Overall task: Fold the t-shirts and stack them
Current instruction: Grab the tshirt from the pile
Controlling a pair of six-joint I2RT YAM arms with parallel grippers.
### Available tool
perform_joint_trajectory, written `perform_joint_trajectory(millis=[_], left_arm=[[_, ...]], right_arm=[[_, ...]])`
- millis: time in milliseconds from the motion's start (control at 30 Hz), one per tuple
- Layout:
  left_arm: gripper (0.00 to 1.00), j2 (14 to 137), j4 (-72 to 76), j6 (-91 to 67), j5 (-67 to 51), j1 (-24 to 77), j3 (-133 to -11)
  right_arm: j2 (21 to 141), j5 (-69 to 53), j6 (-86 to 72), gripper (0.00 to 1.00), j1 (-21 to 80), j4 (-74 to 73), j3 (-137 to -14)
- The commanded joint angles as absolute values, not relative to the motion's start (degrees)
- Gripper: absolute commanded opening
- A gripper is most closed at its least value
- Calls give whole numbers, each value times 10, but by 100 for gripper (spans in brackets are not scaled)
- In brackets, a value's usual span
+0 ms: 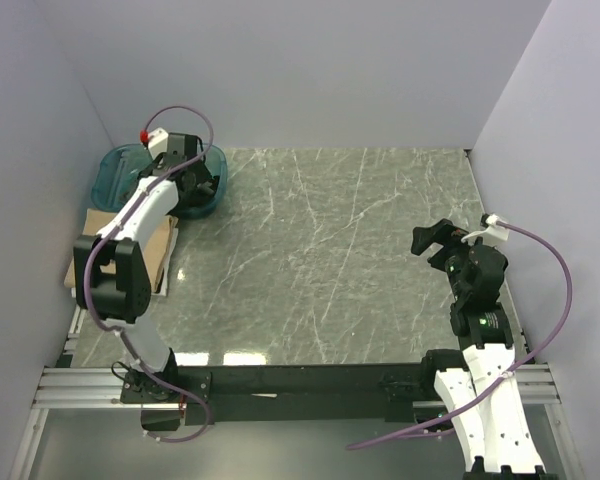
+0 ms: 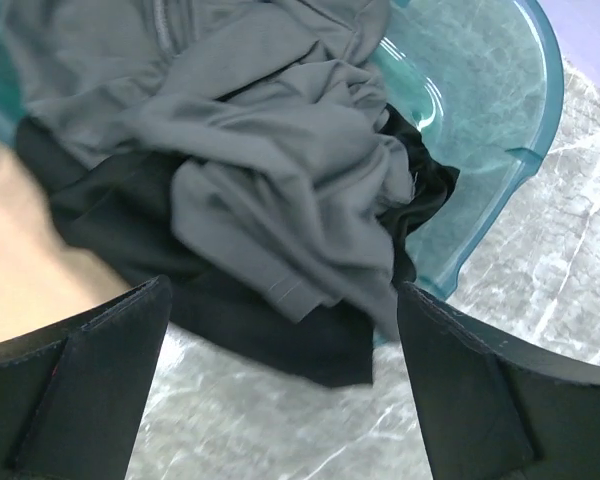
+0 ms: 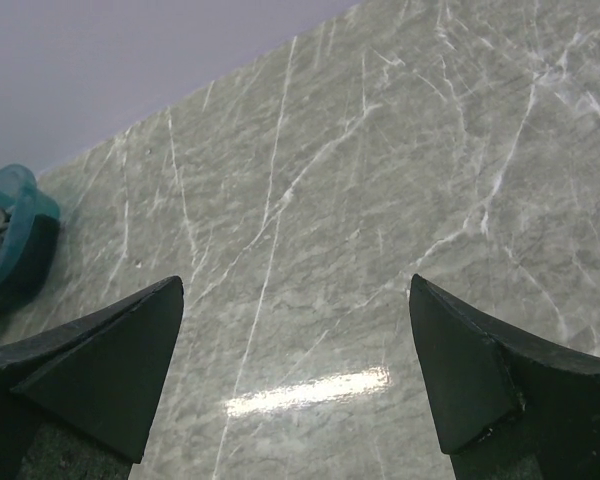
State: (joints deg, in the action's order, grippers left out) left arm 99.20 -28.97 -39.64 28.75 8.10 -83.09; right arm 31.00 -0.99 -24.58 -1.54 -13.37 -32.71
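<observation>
My open left gripper comes down next onto the bunched fold of grey shirt (image 2: 295, 230) by the tub's near rim.
A crumpled grey garment (image 2: 270, 150) lies on a black t-shirt (image 2: 260, 330) in the teal tub (image 2: 500, 120); the black one hangs over the tub's rim onto the table. A tan-beige t-shirt (image 1: 158, 248) lies flat at the table's left edge, partly under the left arm, and shows blurred in the left wrist view (image 2: 20, 250). My left gripper (image 2: 285, 400) is open and empty, just above the black shirt's hanging edge; in the top view it (image 1: 202, 185) is at the tub (image 1: 120, 165). My right gripper (image 1: 435, 240) is open and empty over the table at the right.
The grey marble table (image 1: 330, 250) is enclosed by pale walls at the left, back and right. The tub stands in the back left corner and also shows far left in the right wrist view (image 3: 15, 230). The arm bases and a black rail (image 1: 300, 380) run along the near edge.
</observation>
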Motion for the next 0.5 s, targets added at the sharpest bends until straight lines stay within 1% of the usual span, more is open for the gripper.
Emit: perform_joint_trajectory(millis=[0,267,333,367,400,467], left_arm=[[99,1021,-319,-381,275,79,-876],[99,1083,-340,-391,293,79,-905],[94,1097,-345,-393,308,79,-918],[88,1100,-352,-394,311,79,-923],[75,1104,-354,-395,315,78,-930],[58,1107,-352,-391,316,77,-933]], right_arm=[[312,-18,-242,100,-18,-115,-337],[301,-12,-238,100,-18,-113,-333],[301,-11,-243,100,-18,-104,-328],[302,-11,-243,100,-18,-102,-327],[305,-12,-242,100,-18,-104,-328],[307,-10,-240,100,-18,-117,-333]])
